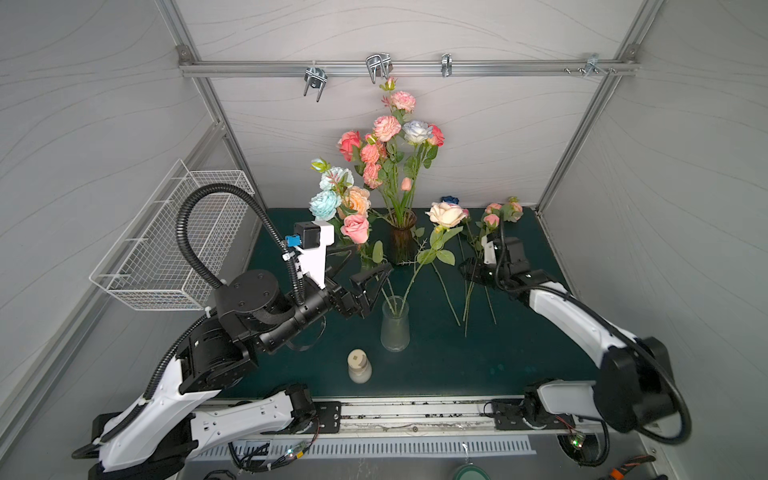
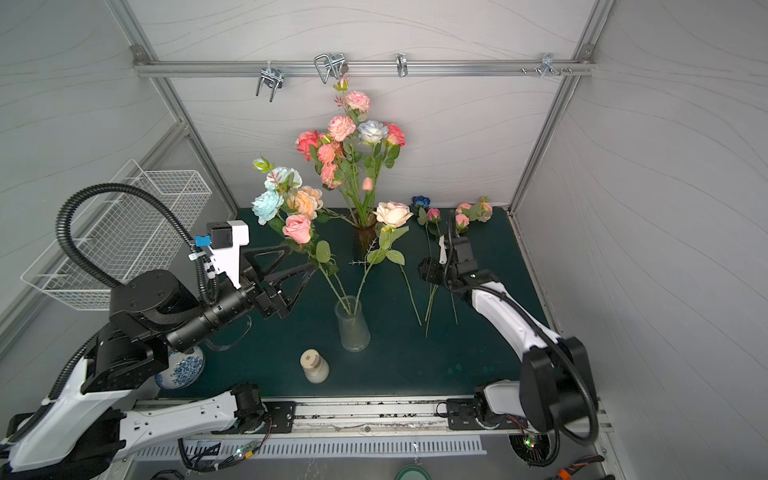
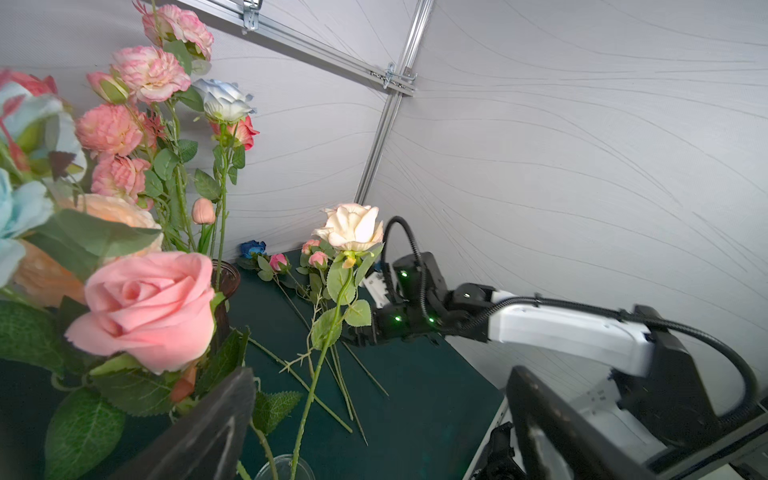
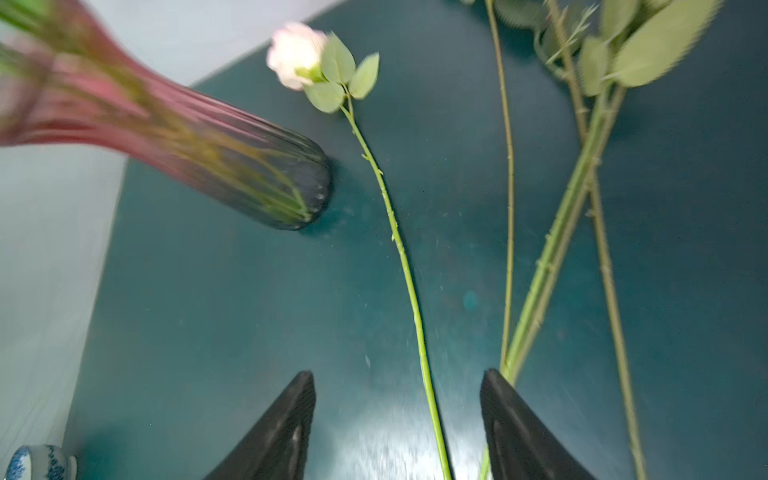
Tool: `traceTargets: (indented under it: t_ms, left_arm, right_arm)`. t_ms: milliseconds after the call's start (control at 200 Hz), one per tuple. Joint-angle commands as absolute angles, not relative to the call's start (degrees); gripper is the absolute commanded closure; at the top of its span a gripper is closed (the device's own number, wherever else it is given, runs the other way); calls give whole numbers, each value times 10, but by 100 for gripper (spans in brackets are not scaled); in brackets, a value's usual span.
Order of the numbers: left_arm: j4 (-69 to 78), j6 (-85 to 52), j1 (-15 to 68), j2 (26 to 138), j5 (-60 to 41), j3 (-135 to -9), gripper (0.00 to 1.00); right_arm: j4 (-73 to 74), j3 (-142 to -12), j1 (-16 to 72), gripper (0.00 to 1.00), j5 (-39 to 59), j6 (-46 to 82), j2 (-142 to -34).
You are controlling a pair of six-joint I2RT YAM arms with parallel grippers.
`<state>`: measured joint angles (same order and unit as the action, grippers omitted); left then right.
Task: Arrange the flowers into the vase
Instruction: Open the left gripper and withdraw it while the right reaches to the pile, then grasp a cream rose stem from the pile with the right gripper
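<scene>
I will next move my right gripper down and toward the dark ribbed vase, onto the middle of the thin green stem [image 1: 441, 276], which lies apart from the crossed stems.
A clear glass vase [image 1: 395, 328] [image 2: 353, 328] stands mid-mat and holds several flowers: a cream rose [image 1: 446, 214] [image 3: 353, 226], a pink rose [image 1: 355, 227] [image 3: 149, 307], and pale blue and peach blooms [image 1: 324, 204]. My left gripper [image 1: 365, 266] [image 2: 300, 258] [image 3: 378, 374] is open just left of their stems, gripping nothing. More flowers [image 1: 492, 218] lie on the mat at the right, among them a deep blue one [image 1: 449, 200]. My right gripper [image 1: 469, 270] [image 4: 399, 374] hangs open low over their stems; one thin stem [image 4: 409, 291] runs between its fingers, untouched.
A dark ribbed vase [image 1: 402, 243] [image 4: 266, 183] at the back holds a tall pink bunch [image 1: 386, 129]. A small capped bottle [image 1: 359, 366] stands in front of the glass vase. A blue-and-white porcelain vase [image 2: 183, 368] sits under my left arm. A wire basket [image 1: 174, 245] hangs on the left wall.
</scene>
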<state>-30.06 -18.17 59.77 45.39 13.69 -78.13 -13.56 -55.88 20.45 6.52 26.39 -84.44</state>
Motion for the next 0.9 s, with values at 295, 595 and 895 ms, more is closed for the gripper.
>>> traceTargets:
  t_ms: [295, 595, 895]
  left_arm:
    - [-294, -223, 597, 408, 125, -749, 5]
    - [-303, -228, 597, 388, 132, -738, 5]
    - [-310, -228, 597, 380, 127, -735, 5]
  right_arm:
    - [-270, -789, 296, 33, -66, 164, -1152]
    - [-307, -825, 296, 75, -126, 162, -1204]
    - [-155, -677, 277, 100, -113, 193, -1037]
